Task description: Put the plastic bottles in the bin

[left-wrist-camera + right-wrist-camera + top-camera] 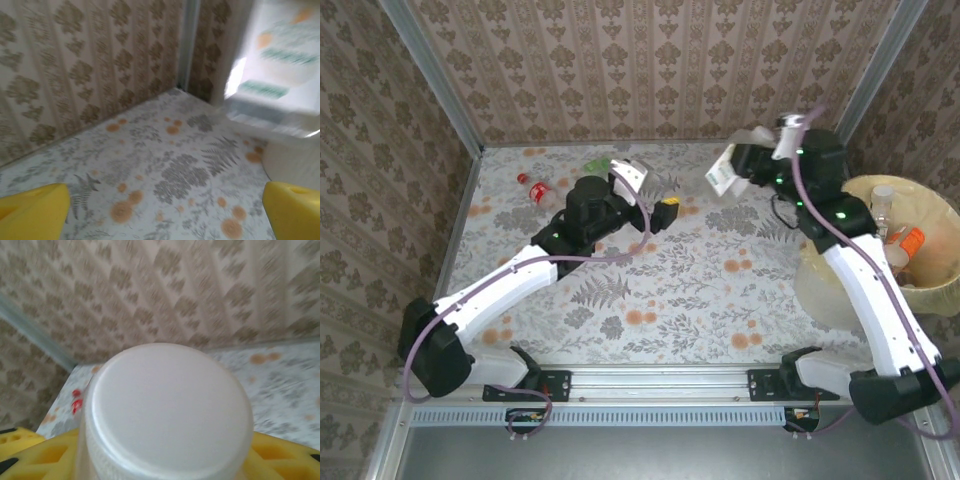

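Observation:
I need to swing my right gripper sideways and back over the bin's opening (908, 225) next, which is beside it toward my base. Then I should release the bottle where others already sit.
My right gripper (738, 168) is raised above the table's far right, left of the bin (932, 215), and is shut on a plastic bottle (722, 177) with a white and green label. In the right wrist view that bottle's white cap (167, 407) sits between the yellow fingers (30, 455). The bin is lined with a pale yellow bag and holds several bottles (905, 243). My left gripper (655, 192) hangs open over the table's middle, its yellow fingertips (32, 210) wide apart with nothing between them. A red-labelled bottle (532, 187) and a green one (595, 163) lie at the far left.
Patterned walls close in the floral table (650, 290) on three sides. The held bottle (280, 65) shows blurred at the upper right of the left wrist view, with the pale bin bag (295, 162) below it. The red bottle (76, 399) shows far off by the back left corner.

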